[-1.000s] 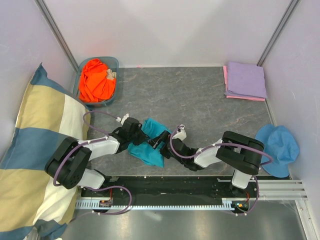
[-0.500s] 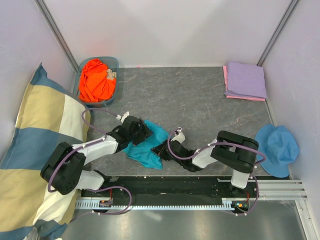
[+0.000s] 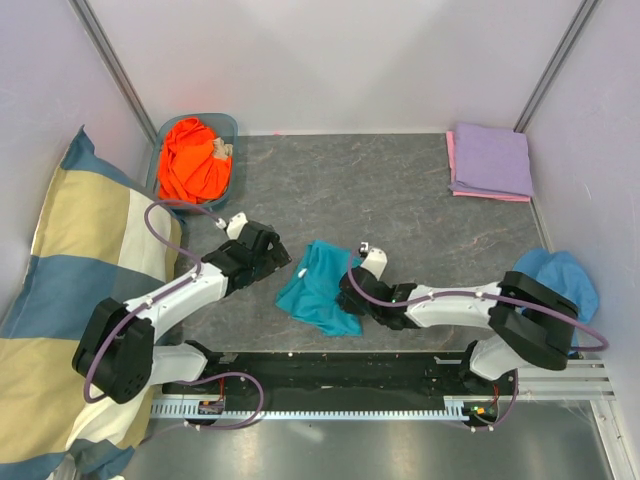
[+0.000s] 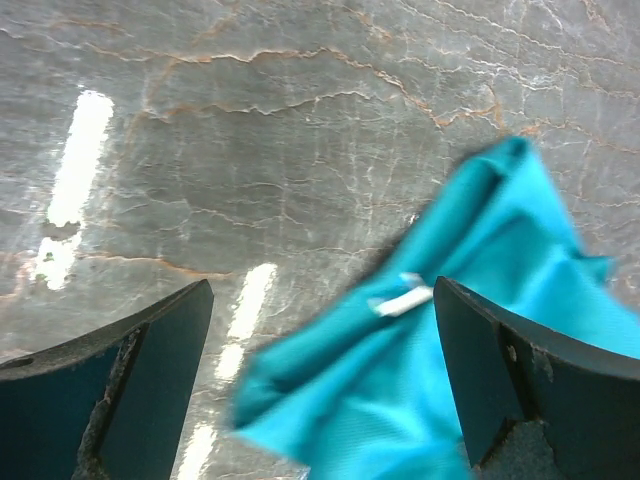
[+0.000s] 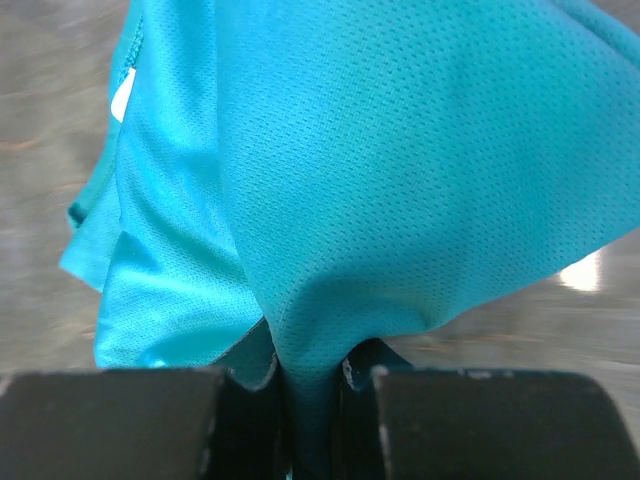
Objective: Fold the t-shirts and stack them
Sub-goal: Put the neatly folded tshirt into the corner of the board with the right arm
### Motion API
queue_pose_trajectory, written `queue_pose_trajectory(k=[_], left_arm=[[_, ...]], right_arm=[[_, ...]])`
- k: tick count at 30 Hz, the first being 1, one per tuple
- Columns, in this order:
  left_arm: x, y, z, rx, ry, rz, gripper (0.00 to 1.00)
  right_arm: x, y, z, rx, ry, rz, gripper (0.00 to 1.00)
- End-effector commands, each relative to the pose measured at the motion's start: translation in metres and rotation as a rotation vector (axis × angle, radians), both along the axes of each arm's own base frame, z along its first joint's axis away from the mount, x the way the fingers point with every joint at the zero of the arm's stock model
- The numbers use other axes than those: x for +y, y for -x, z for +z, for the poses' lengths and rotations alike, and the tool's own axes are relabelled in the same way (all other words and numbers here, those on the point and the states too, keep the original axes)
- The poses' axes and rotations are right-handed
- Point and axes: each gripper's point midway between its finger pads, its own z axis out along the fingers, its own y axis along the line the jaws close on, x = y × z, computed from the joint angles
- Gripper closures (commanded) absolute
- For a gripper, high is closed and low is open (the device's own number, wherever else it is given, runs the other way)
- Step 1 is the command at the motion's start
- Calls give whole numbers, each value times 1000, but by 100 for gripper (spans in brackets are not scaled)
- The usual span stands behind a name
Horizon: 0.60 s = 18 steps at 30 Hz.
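My right gripper has the teal t-shirt [image 3: 318,287]. I need to lift it next, swing outward over the folded lavender t-shirt [image 3: 492,158], where the stack already stands, and lower to release it.
A crumpled teal t-shirt [image 3: 318,287] lies on the grey table near the front, between the two arms. My right gripper [image 3: 350,292] is shut on a fold at its right side; the teal cloth [image 5: 400,170] is pinched between the jaws and fans out ahead. To the shirt's left my left gripper [image 3: 281,262] stands open, its fingers [image 4: 150,370] wide apart with the teal t-shirt [image 4: 440,350] loose in front of them. An orange t-shirt [image 3: 193,160] is bunched in the blue basket [image 3: 230,125]. A folded lavender t-shirt [image 3: 492,158] tops a pink one [image 3: 452,150] at the back right.
A big checked pillow [image 3: 70,290] fills the left side, close to the left arm. A blue bucket hat [image 3: 560,285] lies at the right edge behind the right arm. Purple-tinted walls enclose the table on three sides.
The left gripper let go of the teal t-shirt and drew back left. The right gripper shut on the shirt and moved right with it, dragging the cloth along.
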Motion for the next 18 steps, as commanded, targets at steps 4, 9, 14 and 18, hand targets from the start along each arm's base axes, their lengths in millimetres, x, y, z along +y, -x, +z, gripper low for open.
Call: queue_pose_trajectory(k=[4,9,14,18], left_arm=[[17,9,-2,-8,-65,-1,0],[10,10,-3,-2,-42,-30,0],[8,10,-7,5,-44,-49,0],[2,13,-13,27,-31,-81,0]], right_arm=[[-84,-42,35,-77,311,-10,100],[-110,-101,62,-115,454,5,100],[-121,-166,62,-81,736,127,100],[-150,-222,61,-69,806,64,100]])
